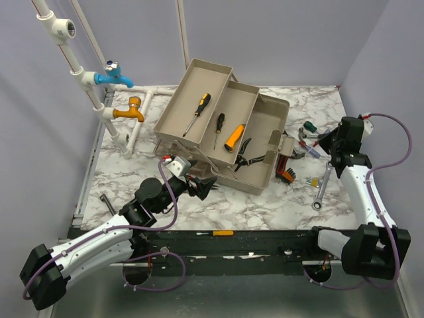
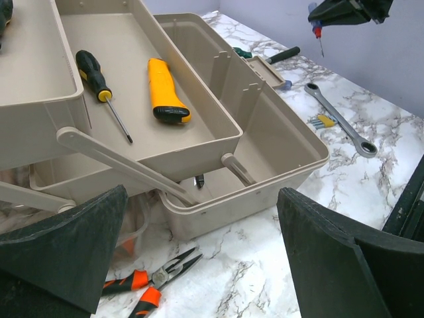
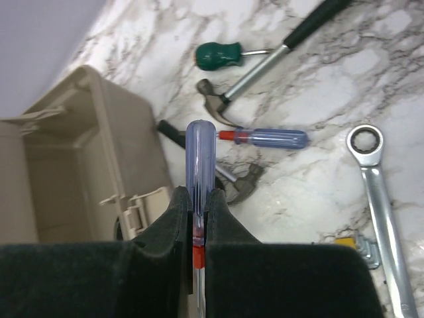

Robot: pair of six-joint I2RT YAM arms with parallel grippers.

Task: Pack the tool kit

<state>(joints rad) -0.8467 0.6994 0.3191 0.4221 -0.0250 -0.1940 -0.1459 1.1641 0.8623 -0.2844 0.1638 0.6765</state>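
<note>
My right gripper carries the screwdriver over the toolbox's middle tray next and releases it there, since the middle tray's bare bottom lies to the left in the top view.
The beige toolbox (image 1: 264,136) stands open with its trays folded out. The trays hold two screwdrivers (image 1: 197,112) and a yellow-handled tool (image 1: 234,137). Black pliers (image 1: 246,156) lie in the base. My left gripper (image 1: 205,187) is open and empty, well above the table at the box's near wall (image 2: 265,192). Orange-handled pliers (image 2: 149,281) lie on the marble below its left finger. My right gripper (image 1: 329,149) is shut on a blue clear-handled screwdriver (image 3: 200,165) and holds it above the table right of the box (image 3: 66,146).
Right of the box lie a hammer (image 3: 265,63), a green-handled screwdriver (image 3: 215,53), a second blue screwdriver (image 3: 271,138), a ratchet wrench (image 1: 322,187) and yellow-held hex keys (image 1: 286,169). White pipes with a blue tap (image 1: 112,76) and an orange tap (image 1: 129,111) stand at back left.
</note>
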